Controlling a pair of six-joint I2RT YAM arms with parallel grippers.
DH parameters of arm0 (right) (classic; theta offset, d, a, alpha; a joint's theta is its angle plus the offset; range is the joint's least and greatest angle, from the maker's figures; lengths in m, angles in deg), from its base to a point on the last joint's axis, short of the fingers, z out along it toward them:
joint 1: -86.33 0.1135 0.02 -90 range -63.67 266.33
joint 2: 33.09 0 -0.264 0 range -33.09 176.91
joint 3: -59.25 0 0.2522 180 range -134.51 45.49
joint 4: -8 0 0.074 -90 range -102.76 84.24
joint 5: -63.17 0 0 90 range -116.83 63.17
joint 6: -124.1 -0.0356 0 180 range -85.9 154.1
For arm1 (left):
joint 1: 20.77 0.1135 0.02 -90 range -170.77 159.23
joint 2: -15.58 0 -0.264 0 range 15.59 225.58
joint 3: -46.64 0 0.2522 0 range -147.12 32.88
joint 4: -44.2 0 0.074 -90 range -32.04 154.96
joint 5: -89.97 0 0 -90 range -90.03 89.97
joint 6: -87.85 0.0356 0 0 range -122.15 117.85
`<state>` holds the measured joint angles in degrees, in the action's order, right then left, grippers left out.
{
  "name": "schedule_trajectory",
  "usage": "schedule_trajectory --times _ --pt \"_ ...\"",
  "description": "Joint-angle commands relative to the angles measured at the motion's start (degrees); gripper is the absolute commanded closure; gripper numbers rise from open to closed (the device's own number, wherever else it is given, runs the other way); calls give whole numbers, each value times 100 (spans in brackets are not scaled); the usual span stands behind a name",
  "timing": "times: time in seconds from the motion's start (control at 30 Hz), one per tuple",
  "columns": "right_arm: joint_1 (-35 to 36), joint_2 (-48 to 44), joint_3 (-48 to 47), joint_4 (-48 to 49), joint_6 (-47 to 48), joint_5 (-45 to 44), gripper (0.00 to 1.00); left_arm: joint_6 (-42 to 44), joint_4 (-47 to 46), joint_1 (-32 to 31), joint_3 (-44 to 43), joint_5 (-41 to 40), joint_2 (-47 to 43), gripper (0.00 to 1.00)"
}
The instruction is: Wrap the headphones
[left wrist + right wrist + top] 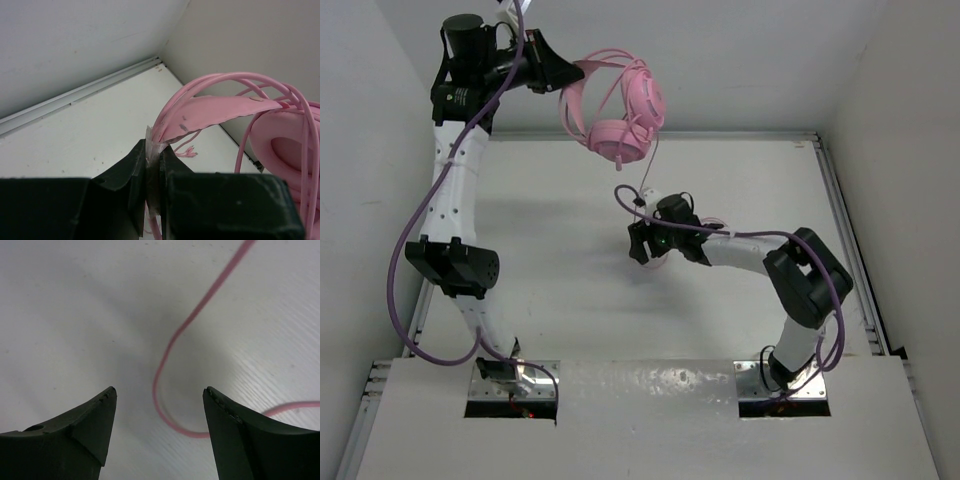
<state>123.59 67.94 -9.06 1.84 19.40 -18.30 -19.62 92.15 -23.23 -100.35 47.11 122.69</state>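
The curve of cable (pixel 156 394) lies below my right gripper, between its open fingers, so the gripper lowers onto it next and closes both fingers around it.
The pink headphones (pixel 620 110) hang in the air near the back wall, several loops of the thin pink cable lying over the headband. My left gripper (pixel 563 78) is raised high and shut on the headband's middle; the left wrist view shows its jaws (pixel 156 150) pinching the headband (pixel 220 110), with an earcup (pixel 287 145) at the right. The cable (pixel 651 168) drops from the earcups to the table. My right gripper (pixel 645 245) is open low over the table, and a curve of cable (pixel 172 340) lies on the table between its fingertips (pixel 160 390), apart from both.
Thick purple arm cables (pixel 400 260) loop along the left arm and over the right arm (pixel 740 238). White walls close in the table at the back and both sides. A metal rail (pixel 845 240) runs along the right edge.
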Motion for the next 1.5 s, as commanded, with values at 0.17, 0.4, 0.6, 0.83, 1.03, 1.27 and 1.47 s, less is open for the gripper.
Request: schedule_trajectory --times 0.17,0.4,0.6,0.83,1.03,1.27,1.47 --pt "124 697 -960 199 -147 -1072 31 -555 -589 70 -423 261 -164 100" --pt "203 1357 -1445 84 -437 -467 35 -626 -642 70 -370 288 -147 100" --pt "326 1603 -1603 216 -674 -704 56 -626 -642 79 -335 252 -129 100" --pt "684 1324 -1569 -548 -202 -616 100 -1211 -624 246 -81 -659 -77 100" --pt "1643 980 -2006 -1918 880 -651 100 -2172 -1170 720 675 -837 170 100" --pt "2549 1199 -4061 -3928 1688 -555 100 -865 -827 624 1175 -2294 109 100" --pt "2840 1077 -5698 -5048 1760 -554 100 840 -1011 518 2651 -3737 -252 100"
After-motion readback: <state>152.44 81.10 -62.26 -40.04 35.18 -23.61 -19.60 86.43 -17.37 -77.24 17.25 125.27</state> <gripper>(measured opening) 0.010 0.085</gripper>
